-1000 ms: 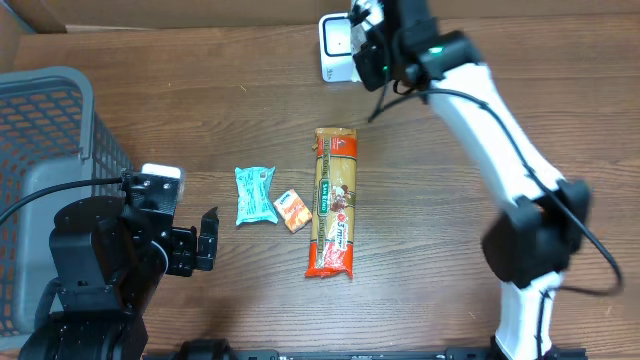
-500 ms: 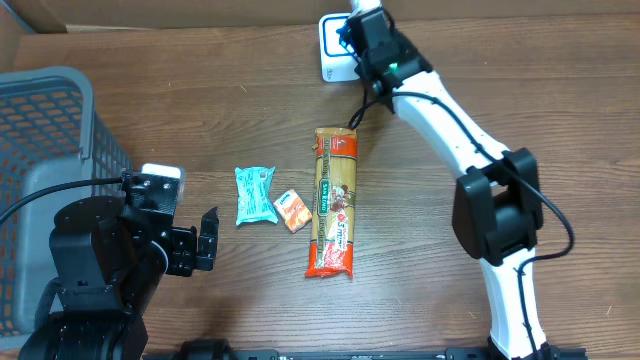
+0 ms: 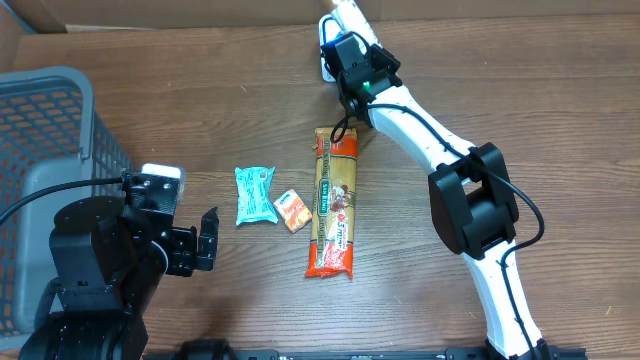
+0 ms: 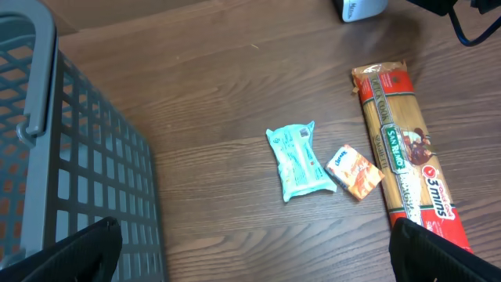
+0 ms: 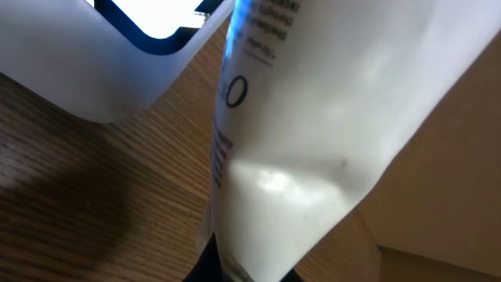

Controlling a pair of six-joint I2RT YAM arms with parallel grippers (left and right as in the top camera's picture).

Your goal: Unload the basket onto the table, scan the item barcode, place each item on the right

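Note:
Bare wood is below my right gripper and to its right in the overhead view, so the gripper will next swing sideways, back and down to let go of the white packet [image 5: 313, 117].
A white packet [image 5: 313, 117] with printed lettering fills the right wrist view, pinched at its lower end by my right gripper [image 5: 243, 270], which is shut on it. It hangs right beside the white scanner [image 5: 102, 63], whose dark-rimmed window shows at the top left. From overhead, the right gripper [image 3: 347, 35] is over the scanner [image 3: 328, 62] at the table's back edge, and the packet's tip [image 3: 343, 13] pokes out beyond it. My left gripper [image 3: 205, 240] stands open near the front left, its fingertips [image 4: 78, 251] wide apart over bare wood.
A long pasta packet [image 3: 333, 200], a teal packet [image 3: 255, 194] and a small orange packet [image 3: 292, 210] lie mid-table. A grey plastic basket [image 3: 50, 130] stands at the left edge. A cardboard wall runs along the back.
My right arm has moved down, carrying the white packet closer to the scanner. The left arm and the items on the table have not moved.

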